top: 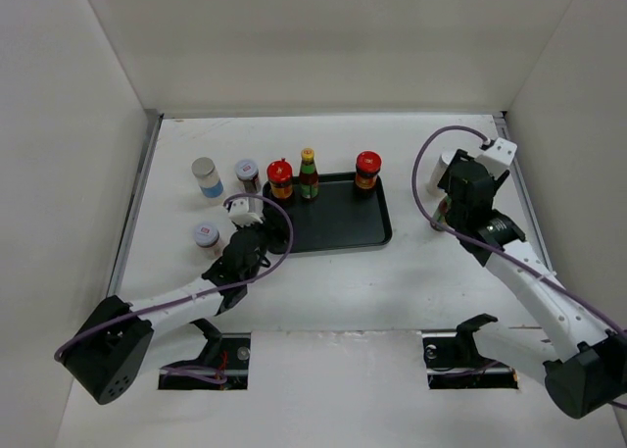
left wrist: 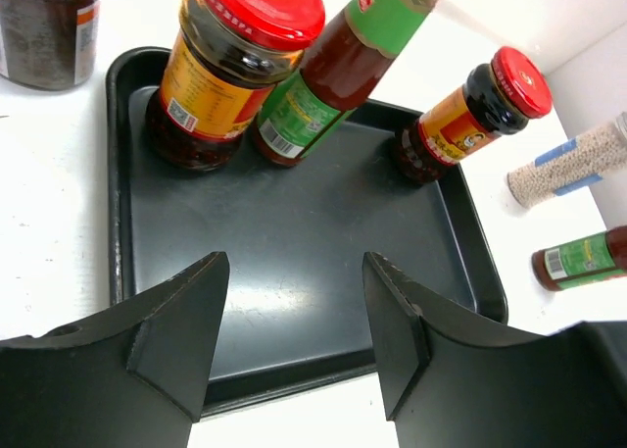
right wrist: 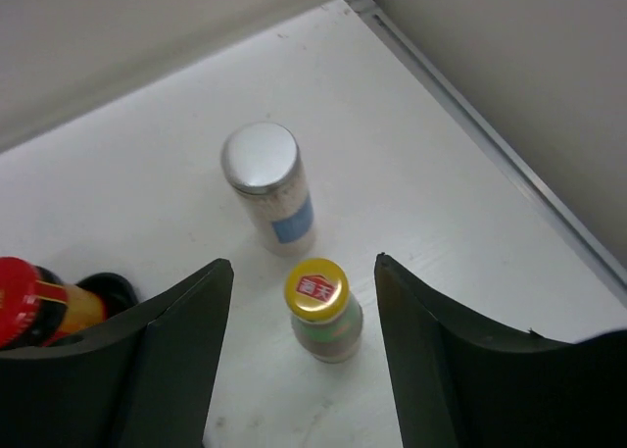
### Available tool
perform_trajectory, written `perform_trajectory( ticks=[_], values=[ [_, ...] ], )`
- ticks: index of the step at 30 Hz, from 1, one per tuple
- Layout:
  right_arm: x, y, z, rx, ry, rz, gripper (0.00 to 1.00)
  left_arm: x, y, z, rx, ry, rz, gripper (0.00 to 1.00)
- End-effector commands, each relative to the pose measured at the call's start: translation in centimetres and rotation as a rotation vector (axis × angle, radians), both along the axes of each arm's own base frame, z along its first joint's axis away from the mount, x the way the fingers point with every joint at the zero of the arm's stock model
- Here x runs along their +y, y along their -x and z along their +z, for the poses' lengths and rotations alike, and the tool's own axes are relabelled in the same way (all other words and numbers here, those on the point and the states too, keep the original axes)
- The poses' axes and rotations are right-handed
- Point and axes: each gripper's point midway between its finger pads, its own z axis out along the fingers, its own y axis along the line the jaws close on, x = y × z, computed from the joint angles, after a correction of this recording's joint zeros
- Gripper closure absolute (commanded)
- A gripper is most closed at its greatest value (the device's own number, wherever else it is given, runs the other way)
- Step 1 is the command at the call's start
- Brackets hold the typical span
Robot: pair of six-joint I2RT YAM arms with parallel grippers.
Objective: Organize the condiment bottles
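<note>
The robot's right gripper needs to go down over the second green bottle's yellow cap (right wrist: 316, 290) next and close on it, because its open fingers are still above it on either side.
The black tray (top: 338, 234) holds two red-capped dark jars (top: 280, 178) (top: 367, 170) and a green yellow-capped bottle (top: 308, 174) along its far edge. My left gripper (top: 266, 230) is open and empty over the tray's near-left edge (left wrist: 294, 355). A white cylinder (top: 207, 176) and two grey-lidded jars (top: 246, 174) (top: 206, 236) stand left of the tray. My right gripper (right wrist: 304, 272) is open, its fingers either side of the second green bottle (right wrist: 321, 306), above it and not touching. The second white cylinder (right wrist: 266, 183) stands just beyond that bottle.
The right wall's base rail (right wrist: 490, 144) runs to the right of the right-hand bottles, with a clear gap. The left wrist view shows the tray's bare middle (left wrist: 294, 223) in front of the jars. White walls enclose the table on three sides.
</note>
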Motion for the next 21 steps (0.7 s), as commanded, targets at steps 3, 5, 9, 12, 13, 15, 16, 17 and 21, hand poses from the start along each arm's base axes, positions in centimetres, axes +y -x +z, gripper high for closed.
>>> perform_trajectory(
  ticks=[3, 5, 9, 12, 13, 15, 16, 17, 21],
  values=[
    [-1.6, 0.4, -0.8, 0.033, 0.015, -0.060, 0.35, -0.1, -0.7, 2.5, -0.072, 0.031, 0.015, 0.44],
    [-0.4, -0.3, -1.8, 0.065, -0.007, -0.003, 0.37, 0.2, -0.8, 2.6, -0.071, 0.040, 0.020, 0.44],
    [0.3, -1.0, -3.1, 0.101, -0.029, 0.031, 0.38, 0.2, -0.6, 3.0, -0.083, 0.054, 0.013, 0.44],
    [0.2, -1.5, -3.9, 0.122, -0.037, 0.031, 0.39, 0.2, -0.7, 2.6, -0.070, 0.051, 0.012, 0.44],
    [0.4, -1.7, -4.0, 0.125, -0.041, 0.039, 0.40, 0.1, -0.7, 2.6, -0.069, 0.054, 0.008, 0.44],
    [0.2, -1.9, -4.3, 0.134, -0.040, 0.031, 0.40, 0.0, -0.6, 2.9, -0.075, 0.059, 0.006, 0.44],
    [0.0, -1.9, -4.5, 0.138, -0.039, 0.023, 0.41, 0.1, -0.6, 2.8, -0.075, 0.056, 0.009, 0.44],
    [-0.3, -1.9, -4.6, 0.141, -0.039, 0.017, 0.41, 0.3, -0.8, 2.6, -0.070, 0.053, 0.017, 0.44],
    [-0.4, -2.2, -5.8, 0.173, -0.038, 0.004, 0.44, 0.2, -0.8, 2.6, -0.065, 0.062, 0.011, 0.44]
  ],
)
